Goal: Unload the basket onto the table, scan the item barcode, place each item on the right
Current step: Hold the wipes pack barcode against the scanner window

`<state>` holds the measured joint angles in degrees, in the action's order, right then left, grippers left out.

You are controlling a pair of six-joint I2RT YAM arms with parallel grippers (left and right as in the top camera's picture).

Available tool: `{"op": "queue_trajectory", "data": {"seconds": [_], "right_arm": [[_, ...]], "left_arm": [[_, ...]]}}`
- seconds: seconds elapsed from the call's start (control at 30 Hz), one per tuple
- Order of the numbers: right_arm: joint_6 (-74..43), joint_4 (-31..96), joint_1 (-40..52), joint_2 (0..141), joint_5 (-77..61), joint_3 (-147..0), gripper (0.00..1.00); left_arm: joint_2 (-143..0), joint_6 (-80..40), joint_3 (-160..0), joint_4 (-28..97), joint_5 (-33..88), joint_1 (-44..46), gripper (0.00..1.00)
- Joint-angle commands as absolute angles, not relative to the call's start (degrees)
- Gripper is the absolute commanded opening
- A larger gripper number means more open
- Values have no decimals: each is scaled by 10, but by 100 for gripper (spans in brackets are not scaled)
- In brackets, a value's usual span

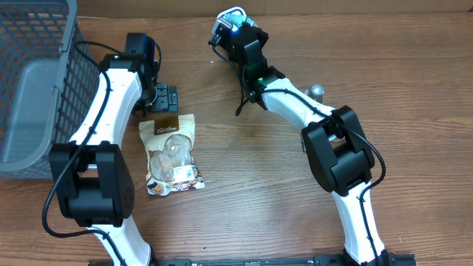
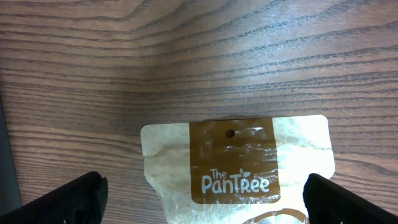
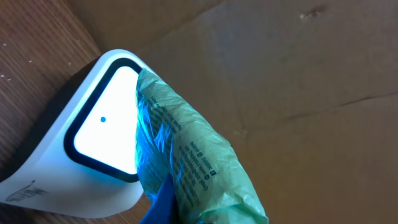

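Note:
The bare wood beside the snack pouch is empty, so the right gripper will next pull back from the scanner's lit window and release the green packet there.
My right gripper is shut on a green packet with small print along it, held at the table's far edge. The packet lies right against the lit window of the white scanner, covering the window's right side. From above, the scanner shows as a white shape beside the packet. My left gripper hangs open over the top of a clear snack pouch with a brown "The PanTree" label, its fingers wide apart on either side. The pouch lies flat on the table below the left gripper.
A grey wire basket stands at the far left edge. A small shiny object sits on the wood to the right of the right arm. A brown cardboard wall rises behind the scanner.

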<state>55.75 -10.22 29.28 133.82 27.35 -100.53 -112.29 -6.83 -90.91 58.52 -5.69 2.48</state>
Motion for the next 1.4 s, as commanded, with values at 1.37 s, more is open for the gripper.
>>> {"op": "queue_trajectory", "data": {"seconds": [1.37], "right_arm": [[582, -98, 297, 1365, 263, -1016, 4]], "left_arm": [[-1112, -56, -916, 584, -62, 23, 100]]}}
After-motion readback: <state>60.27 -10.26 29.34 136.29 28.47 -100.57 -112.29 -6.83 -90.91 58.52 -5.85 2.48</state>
